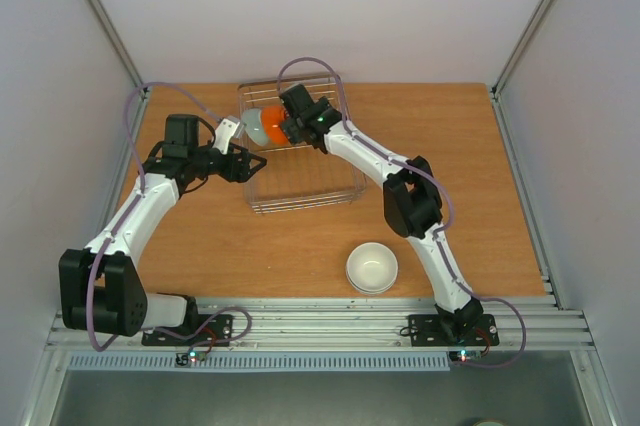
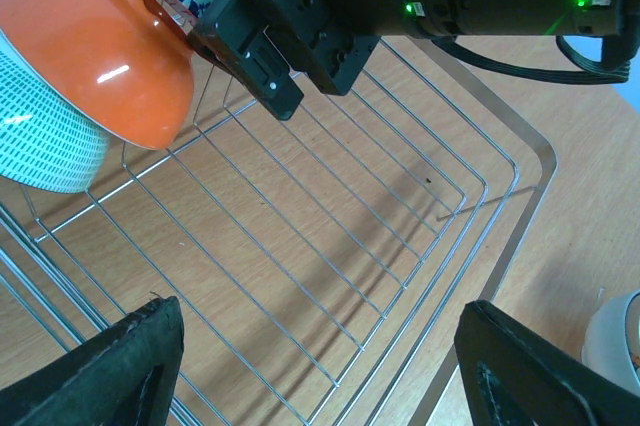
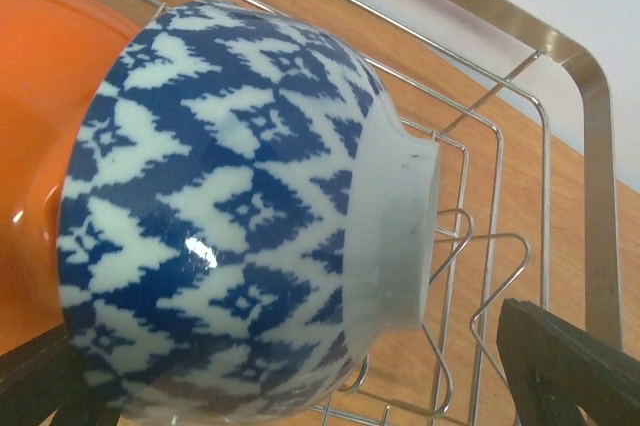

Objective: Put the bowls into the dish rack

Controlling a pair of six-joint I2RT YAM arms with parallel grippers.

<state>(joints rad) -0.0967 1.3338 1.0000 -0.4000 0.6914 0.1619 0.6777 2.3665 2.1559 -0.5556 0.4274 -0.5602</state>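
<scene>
I should lift my right gripper next, then move it back and down onto the top white bowl's rim (image 1: 395,268); the bowl stack lies below it, nearer my base.
The wire dish rack (image 1: 318,178) lies at the table's back middle. Three bowls stand on edge at its far left end: a pale blue-green one (image 1: 255,126), an orange one (image 1: 272,124) and a blue-and-white patterned one (image 3: 230,216). My right gripper (image 1: 291,126) hangs over them, open; the patterned bowl sits between its spread fingers (image 3: 570,366) with a gap at the foot ring. In the top view that bowl is hidden under the gripper. My left gripper (image 1: 252,164) is open and empty at the rack's left side, above its wires (image 2: 330,246). White bowls (image 1: 372,267) sit stacked near the front.
In the left wrist view the right gripper's black body (image 2: 330,16) fills the top, next to the orange bowl (image 2: 100,66) and the pale bowl (image 2: 40,146). The rack's thick rim (image 3: 590,96) runs close behind the patterned bowl. Metal rails (image 1: 330,316) line the near edge.
</scene>
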